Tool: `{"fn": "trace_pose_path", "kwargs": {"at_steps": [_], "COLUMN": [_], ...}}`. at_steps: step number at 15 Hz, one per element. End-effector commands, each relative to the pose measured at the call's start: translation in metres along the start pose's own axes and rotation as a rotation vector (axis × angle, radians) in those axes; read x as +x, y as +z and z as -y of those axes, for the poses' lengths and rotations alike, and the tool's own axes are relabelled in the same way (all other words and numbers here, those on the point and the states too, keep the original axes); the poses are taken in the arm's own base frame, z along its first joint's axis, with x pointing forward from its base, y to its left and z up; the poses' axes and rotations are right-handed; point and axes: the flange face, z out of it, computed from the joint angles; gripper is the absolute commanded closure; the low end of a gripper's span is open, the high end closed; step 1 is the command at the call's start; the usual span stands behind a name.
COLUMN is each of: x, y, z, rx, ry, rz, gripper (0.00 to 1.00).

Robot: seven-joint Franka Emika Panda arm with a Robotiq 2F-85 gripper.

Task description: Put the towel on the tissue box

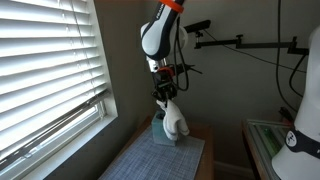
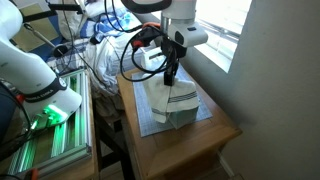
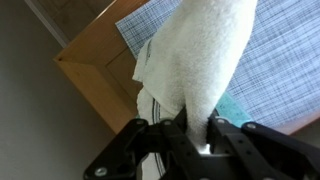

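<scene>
The towel goes up toward the blinds next, then down over the tissue box's uncovered side (image 1: 157,127) (image 3: 232,108) for release. That side lies below my gripper, nearer the blinds.
My gripper (image 3: 194,130) is shut on a white towel (image 3: 200,55) and holds it by its top. The towel hangs down from the fingers and drapes onto the teal tissue box (image 3: 238,103) below. In both exterior views the gripper (image 1: 165,98) (image 2: 171,78) holds the top of the towel (image 1: 174,120) (image 2: 175,98), which covers most of the tissue box (image 2: 182,119). The towel has thin dark stripes near one edge. The box stands on a blue-grey placemat (image 2: 148,112).
The placemat (image 1: 150,158) lies on a small wooden table (image 2: 180,150) next to a window with white blinds (image 1: 45,60). A white robot base (image 2: 30,75) and a green-lit rack (image 2: 55,140) stand beside the table. A monitor arm (image 1: 240,42) reaches across behind.
</scene>
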Motion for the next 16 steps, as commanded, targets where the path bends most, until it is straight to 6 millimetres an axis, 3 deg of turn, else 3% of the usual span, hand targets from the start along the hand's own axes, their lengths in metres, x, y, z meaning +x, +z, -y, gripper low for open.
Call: {"fn": "trace_pose_path", "kwargs": {"at_steps": [1,4,7,13,16], "x": [0.011,0.020,0.015,-0.001,-0.001], "y": [-0.017,-0.014,-0.014,-0.037,-0.059], "z": [-0.005,-0.006,-0.009,-0.027,-0.041], "rx": [0.044,0.042,0.034,0.043,0.043], "ry": [0.073,0.134,0.134,0.039,0.037], "rz": [-0.055,-0.085,-0.059,-0.027,-0.030], "gripper": [0.97,0.97,0.97,0.97,0.97]}}
